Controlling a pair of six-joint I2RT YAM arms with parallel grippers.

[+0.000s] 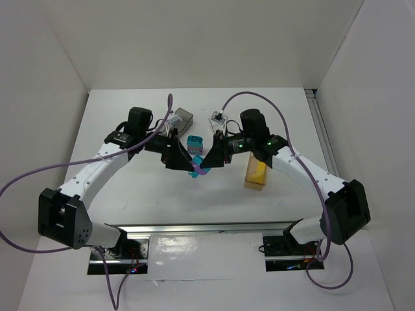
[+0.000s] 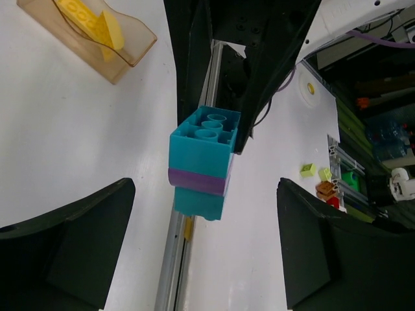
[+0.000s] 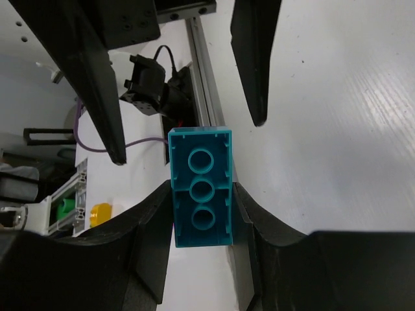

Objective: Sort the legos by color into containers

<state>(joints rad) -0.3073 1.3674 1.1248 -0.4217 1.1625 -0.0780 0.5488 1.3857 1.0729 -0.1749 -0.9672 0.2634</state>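
The amber bin holds yellow bricks, so my right gripper will next carry its teal brick outward over the clear container and lower there to release it.
My right gripper is shut on a stack of legos, holding it above the table. The left wrist view shows that stack as a teal brick, a thin purple plate and another teal brick, with the right arm's black fingers gripping its far end. My left gripper is wide open around the stack's near end, and neither finger touches it. From above, both grippers meet at the stack. A loose teal lego lies behind them. The containers are dark grey, clear and amber.
The amber bin holds yellow bricks. An aluminium rail runs along the near table edge between the arm bases. Purple cables loop off both arms. Small stray bricks lie beyond the table's side.
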